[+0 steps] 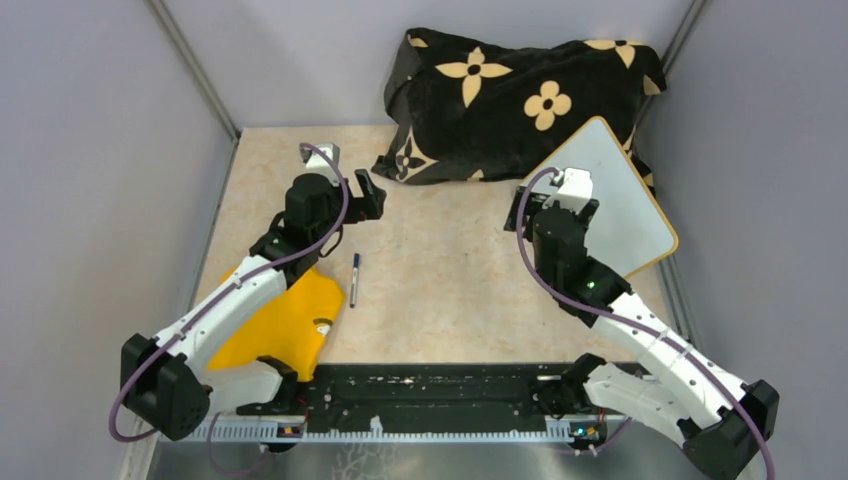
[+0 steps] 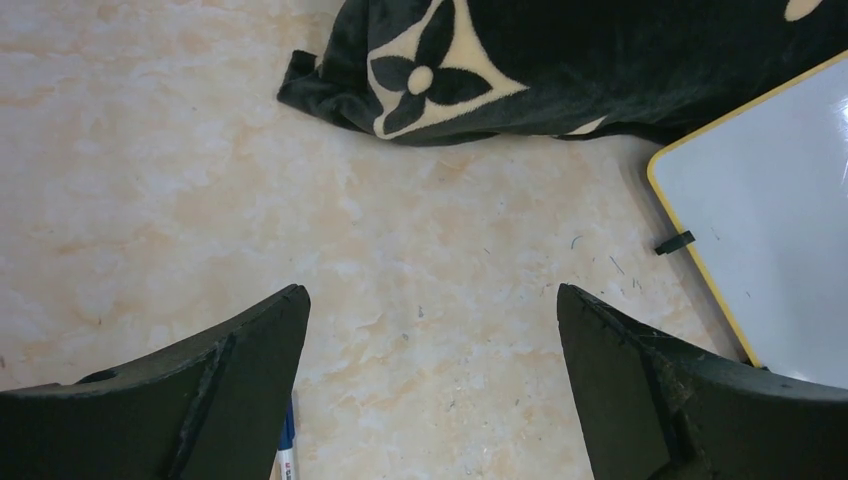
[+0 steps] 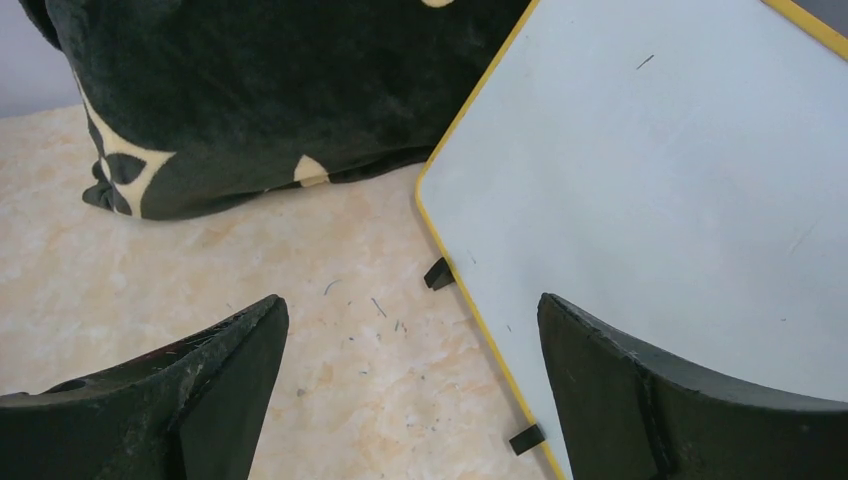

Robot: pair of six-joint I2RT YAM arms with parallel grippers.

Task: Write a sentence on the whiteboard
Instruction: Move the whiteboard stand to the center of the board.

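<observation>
My right gripper moves down and back next, turning onto the black foot nearer my base, because that foot sticks out past the yellow rim.
The whiteboard (image 1: 625, 190) lies at the right of the table, white with a yellow rim, its far corner resting on the black cloth. It also shows in the left wrist view (image 2: 770, 200) and the right wrist view (image 3: 650, 170), with two black feet (image 3: 438, 273) on its near edge. A slim dark marker (image 1: 354, 278) lies on the table left of centre; its end shows by the left finger (image 2: 286, 450). My left gripper (image 1: 372, 195) (image 2: 430, 300) is open and empty above bare table, beyond the marker. My right gripper (image 1: 558, 205) (image 3: 412, 305) is open and empty over the board's left edge.
A black flowered cloth (image 1: 500, 95) is bunched at the back, also in the wrist views (image 2: 560, 60) (image 3: 270, 90). A yellow cloth (image 1: 285, 320) lies under the left arm at the front left. Grey walls close in the table on three sides.
</observation>
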